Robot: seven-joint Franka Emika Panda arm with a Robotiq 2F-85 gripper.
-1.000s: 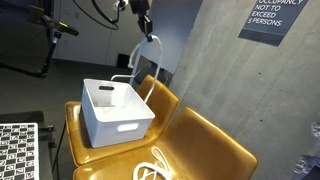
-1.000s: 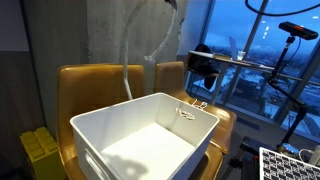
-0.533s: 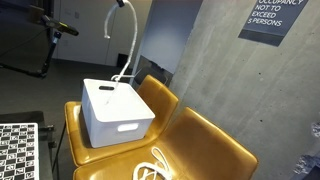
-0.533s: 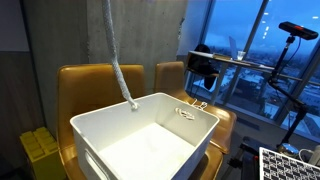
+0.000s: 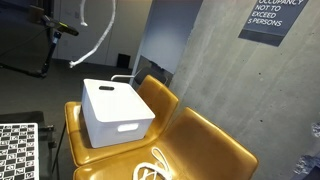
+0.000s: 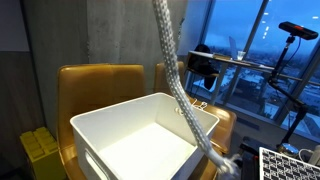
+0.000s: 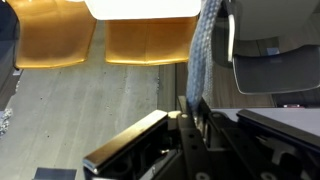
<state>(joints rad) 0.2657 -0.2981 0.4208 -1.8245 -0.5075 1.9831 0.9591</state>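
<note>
I will move my gripper across over the bin's open top (image 6: 142, 132) (image 7: 145, 8), lower it and let go of the white braided rope, because the rope's loose end hangs outside the bin.
My gripper (image 7: 193, 108) is shut on a white rope (image 7: 205, 50), which passes between the fingers and hangs away from them in the wrist view. In an exterior view the rope (image 5: 92, 42) hangs from above the frame and swings in the air to the left of the white bin (image 5: 117, 112), with its free end clear of the bin. In an exterior view the rope (image 6: 182, 90) crosses diagonally in front of the bin (image 6: 150, 140). The gripper itself is out of frame in both exterior views.
The bin stands on a mustard-yellow chair (image 5: 160, 98), with a matching chair (image 5: 205, 145) beside it. A second white cord (image 5: 150, 168) lies coiled on the seat in front. A concrete wall stands behind. A camera tripod (image 6: 290, 60) stands by the window.
The rope, which hung down to the bin's back rim, has lifted and swung out sideways away from the bin. The arm has left the frame upward.
</note>
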